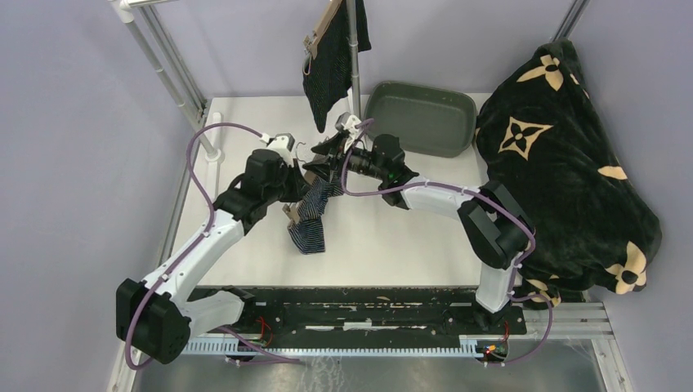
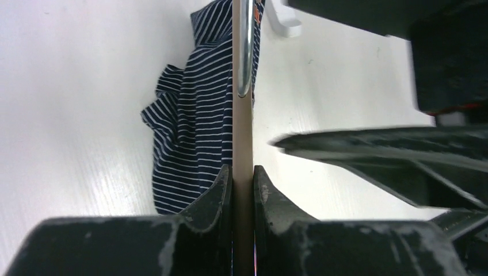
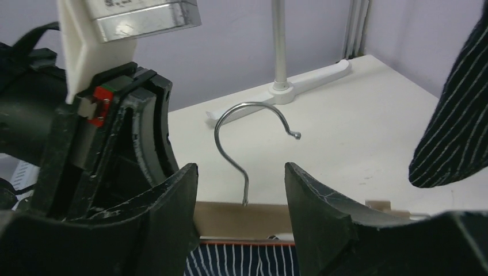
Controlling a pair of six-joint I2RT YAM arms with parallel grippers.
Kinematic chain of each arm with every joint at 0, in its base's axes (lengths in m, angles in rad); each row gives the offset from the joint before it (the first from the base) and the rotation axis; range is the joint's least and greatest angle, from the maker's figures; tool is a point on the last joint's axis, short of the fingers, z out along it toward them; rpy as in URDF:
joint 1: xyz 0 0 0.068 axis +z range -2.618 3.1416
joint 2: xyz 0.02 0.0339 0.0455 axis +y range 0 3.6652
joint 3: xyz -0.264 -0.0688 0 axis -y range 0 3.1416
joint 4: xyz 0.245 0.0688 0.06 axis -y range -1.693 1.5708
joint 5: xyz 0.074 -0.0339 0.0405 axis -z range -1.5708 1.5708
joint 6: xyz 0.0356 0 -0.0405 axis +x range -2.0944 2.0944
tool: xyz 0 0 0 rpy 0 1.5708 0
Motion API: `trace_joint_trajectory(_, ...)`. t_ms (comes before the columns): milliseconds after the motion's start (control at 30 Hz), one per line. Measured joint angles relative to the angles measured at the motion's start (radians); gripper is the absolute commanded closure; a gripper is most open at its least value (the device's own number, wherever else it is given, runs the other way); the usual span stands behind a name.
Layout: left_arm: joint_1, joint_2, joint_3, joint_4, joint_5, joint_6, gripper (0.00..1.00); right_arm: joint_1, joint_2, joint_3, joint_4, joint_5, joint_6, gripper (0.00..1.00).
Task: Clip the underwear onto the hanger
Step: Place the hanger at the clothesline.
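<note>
My left gripper should lift the hanger's hook outward over the rack's top bar (image 1: 154, 2), above and outward of it, and let go, because underwear hangs from the hanger's bar.
A wooden hanger (image 2: 243, 132) with a metal hook (image 3: 253, 132) is held up over the table, and my left gripper (image 2: 243, 172) is shut on its tan bar. The navy striped underwear (image 1: 315, 216) hangs from that bar down to the table, and its stripes show below the bar (image 3: 241, 261). My right gripper (image 3: 240, 169) stands open, one finger on each side of the hook's stem, touching nothing. The black pinstriped underwear (image 1: 331, 57) hangs on a second hanger from the rack at the back.
A dark green tub (image 1: 421, 118) sits at the back right of the table. A black blanket with tan flowers (image 1: 564, 163) is heaped at the right edge. The rack's upright pole (image 1: 354, 49) and white foot (image 3: 305, 80) stand behind the grippers.
</note>
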State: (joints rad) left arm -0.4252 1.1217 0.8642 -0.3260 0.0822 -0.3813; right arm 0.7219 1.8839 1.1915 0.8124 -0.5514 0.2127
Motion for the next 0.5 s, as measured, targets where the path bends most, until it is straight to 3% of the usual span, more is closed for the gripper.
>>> trace_joint_trajectory(267,0.029,-0.001,0.106,-0.124,-0.132,0.000,0.97,-0.069,-0.184,-0.041,-0.138,0.085,0.077,0.33)
trace_joint_trajectory(500,0.194,0.041,0.194,-0.161,-0.110,0.002,0.97,-0.148,-0.389,-0.082,-0.351,0.171,0.091,0.32)
